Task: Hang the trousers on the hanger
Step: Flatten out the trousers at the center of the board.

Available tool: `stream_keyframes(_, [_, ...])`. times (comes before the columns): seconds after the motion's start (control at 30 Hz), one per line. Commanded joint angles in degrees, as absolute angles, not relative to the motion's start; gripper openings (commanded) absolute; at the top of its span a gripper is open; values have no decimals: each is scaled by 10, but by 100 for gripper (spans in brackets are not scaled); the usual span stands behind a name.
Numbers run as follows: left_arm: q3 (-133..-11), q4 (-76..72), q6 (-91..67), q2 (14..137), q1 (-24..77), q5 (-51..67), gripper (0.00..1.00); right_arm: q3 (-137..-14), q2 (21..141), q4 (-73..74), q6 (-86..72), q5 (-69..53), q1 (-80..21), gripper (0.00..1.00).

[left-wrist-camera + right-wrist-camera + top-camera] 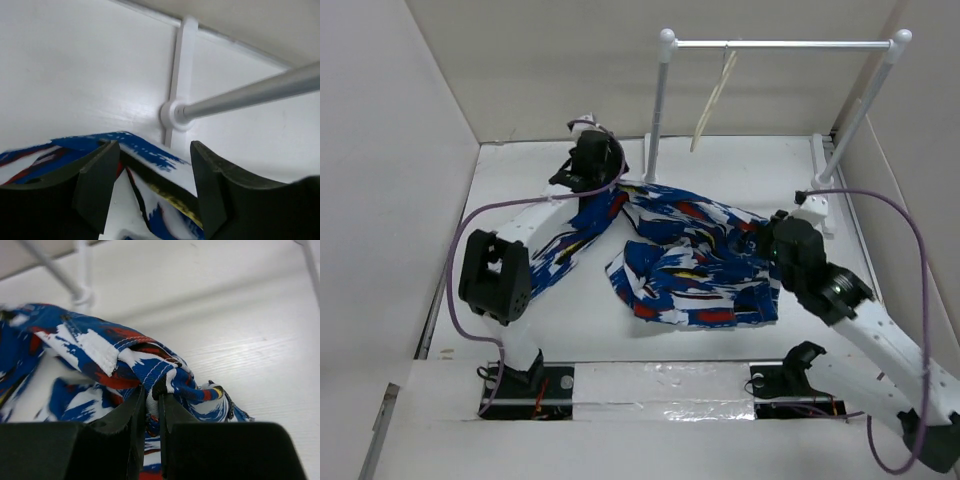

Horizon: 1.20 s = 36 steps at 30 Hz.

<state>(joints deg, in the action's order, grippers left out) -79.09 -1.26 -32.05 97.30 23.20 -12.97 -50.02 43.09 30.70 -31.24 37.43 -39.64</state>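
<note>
I will next pull the bunched waist of the trousers (pixel 690 260) with my right gripper to the right in the top view, toward the rack pole's foot (pixel 821 188), and then open the gripper.
The trousers (pixel 690 260), bright blue with white, red, black and yellow patches, lie crumpled across the middle of the table. My left gripper (pixel 612 170) is at their back edge, near the rack's left pole. In its wrist view the left gripper (pixel 155 150) is open, and a fold of the trousers (pixel 145 149) lies loose between the jaws. My right gripper (pixel 767 238) is at the garment's right end. There the right gripper (pixel 152 390) is shut on the bunched waist of the trousers (pixel 100 350). The cream hanger (pixel 713 102) hangs from the rack's crossbar.
A white-poled rack with a metal crossbar (pixel 780 44) stands at the back of the table. Its left pole's foot (pixel 175 114) is just ahead of the left gripper. White walls close in the table on the left, right and back.
</note>
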Motion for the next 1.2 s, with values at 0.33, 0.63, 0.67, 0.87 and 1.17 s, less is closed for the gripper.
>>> stream_keyframes(0.33, [-349, -150, -383, 690, 395, -178, 51, -466, 553, 103, -263, 172, -115, 0])
stream_keyframes(0.63, [-219, -173, -471, 708, 426, -165, 50, -445, 520, 75, -253, 116, -84, 0])
stream_keyframes(0.67, [-221, -184, -471, 717, 426, -158, 50, -446, 522, 76, -254, 111, -84, 0])
stream_keyframes(0.87, [-254, -238, -458, 810, 431, -102, 49, -450, 526, 79, -258, 96, -84, 0])
stream_keyframes(1.17, [-324, -55, -426, 647, 426, -195, 0, -453, 533, 84, -259, 104, -62, 0])
